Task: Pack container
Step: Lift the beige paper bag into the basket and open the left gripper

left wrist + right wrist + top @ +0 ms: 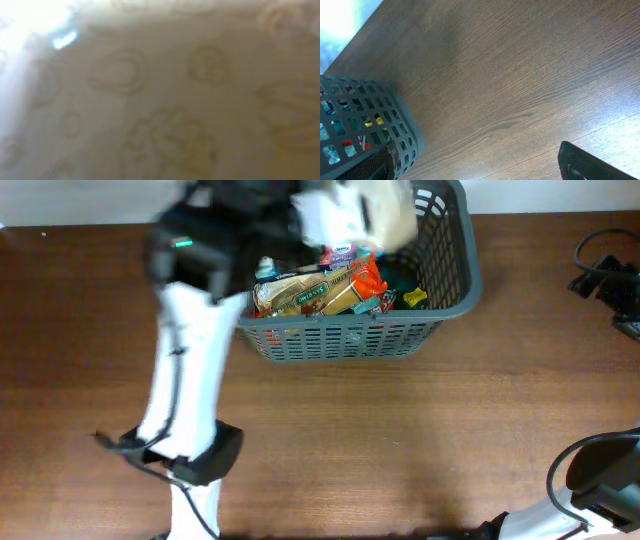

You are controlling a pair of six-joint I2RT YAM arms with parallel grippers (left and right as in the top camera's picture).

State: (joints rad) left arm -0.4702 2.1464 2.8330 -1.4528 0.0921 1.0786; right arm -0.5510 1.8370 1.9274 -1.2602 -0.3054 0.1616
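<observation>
The cream packet [388, 218] still hangs high. It comes down into the container [345, 340] next with my left gripper, shifting to the right in the overhead view onto the orange packet.
The dark grey slotted container [345, 340] stands at the back middle of the wooden table. It holds several packets, among them a tan one [305, 292] and an orange one [370, 278]. My left gripper [335, 215] is above the container's back part and holds a pale cream packet [388, 218], which is blurred. That packet [165, 100] fills the left wrist view and hides the fingers. My right gripper [480, 172] is open and empty over bare table, to the right of the container's corner [402, 135].
My right gripper and its black cable are at the table's right edge. My right arm [600, 480] is at the front right corner. My left arm's white link [185, 370] runs from the front left up to the container.
</observation>
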